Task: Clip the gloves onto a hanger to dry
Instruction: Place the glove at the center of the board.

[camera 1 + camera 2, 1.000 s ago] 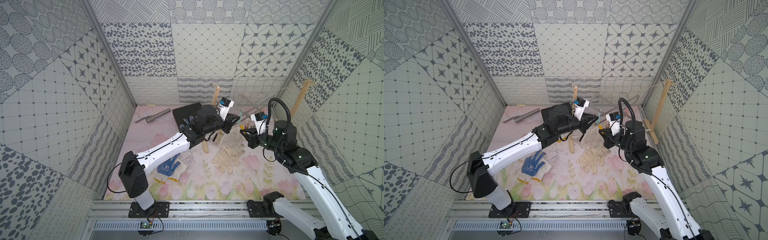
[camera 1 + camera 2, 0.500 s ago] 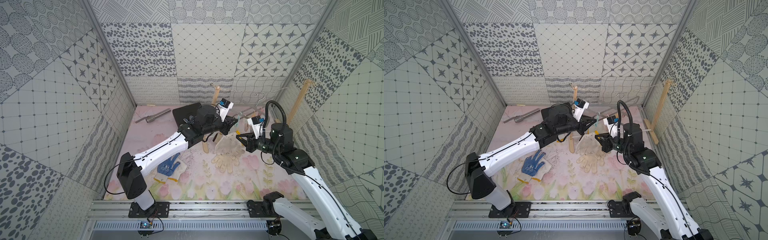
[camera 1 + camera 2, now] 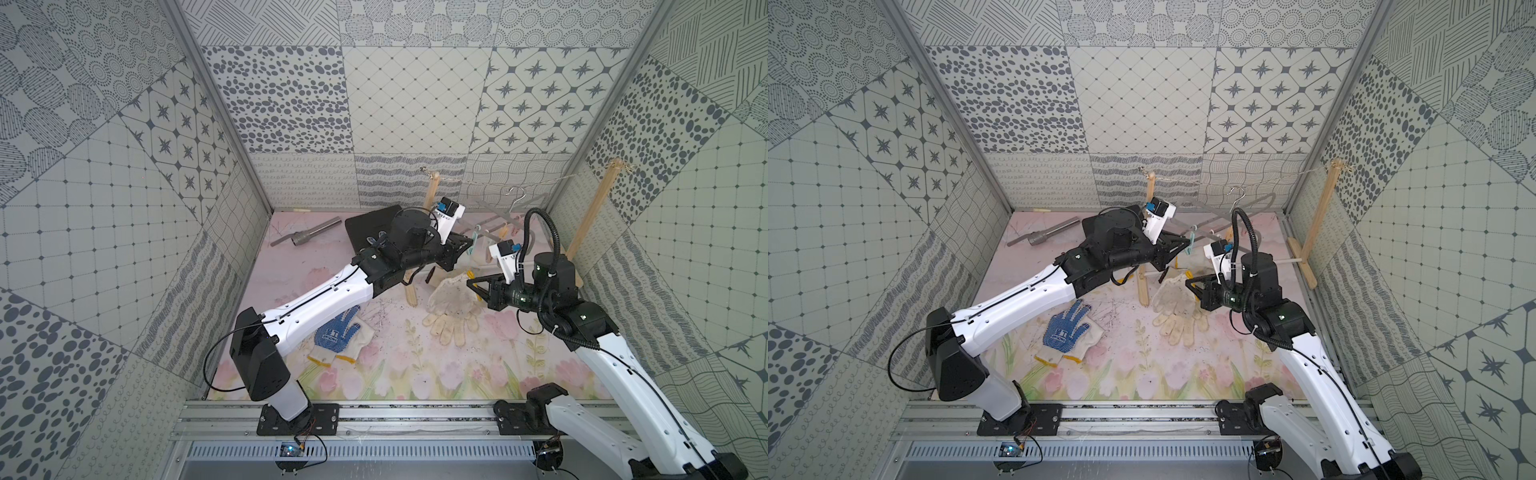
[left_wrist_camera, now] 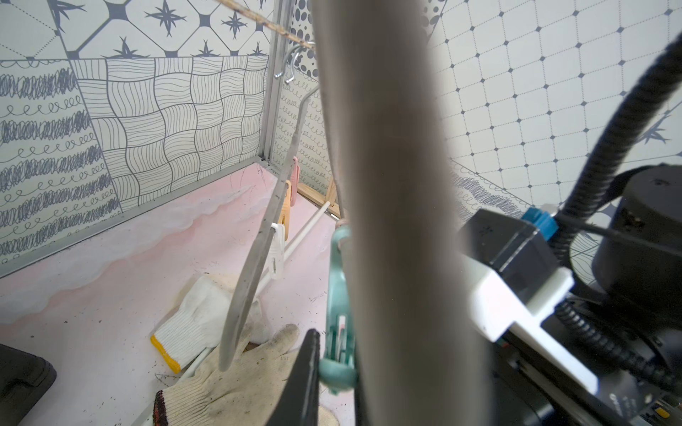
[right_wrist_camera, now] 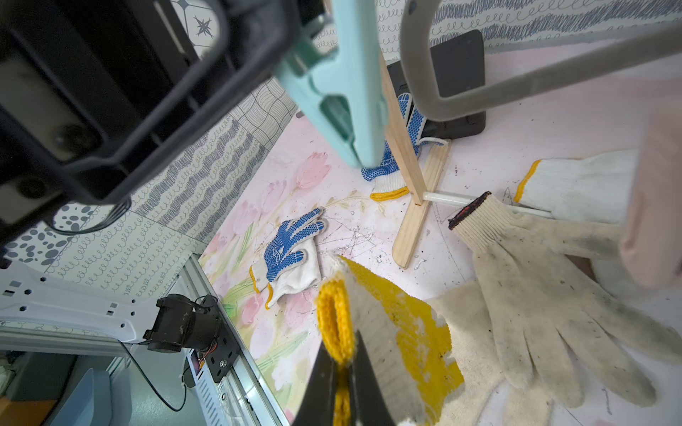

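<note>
My right gripper moves down and tilts down from the teal peg [image 4: 337,324] over the dirty cream glove next. It releases the cuff, since the cuff hangs outside the peg.
My left gripper [image 3: 466,249] [image 4: 332,372] is shut on a teal peg [image 4: 337,324] [image 5: 343,92] of the grey hanger [image 3: 494,216] [image 5: 479,92], which hangs by its metal hook [image 3: 515,195] from the string. Just below and to the right of the peg, my right gripper [image 3: 473,286] [image 5: 341,372] is shut on the yellow-edged cuff of a yellow-palmed glove [image 5: 387,313] [image 3: 1173,295]. A dirty cream glove [image 3: 453,328] [image 5: 535,276] lies beneath it. A blue-dotted glove [image 3: 336,332] [image 5: 291,243] lies under the left arm.
Two wooden posts [image 3: 432,195] [image 3: 598,212] joined by string stand at the back. A metal pipe [image 3: 307,237] and a black pad [image 3: 368,224] lie at the back left. Another blue-dotted glove [image 5: 391,158] and a white yellow-cuffed glove [image 5: 579,184] lie near the post's foot.
My right gripper has moved a little left and lower, carrying the glove's cuff down, farther from the teal peg. The left gripper has kept its hold and barely shifted.
</note>
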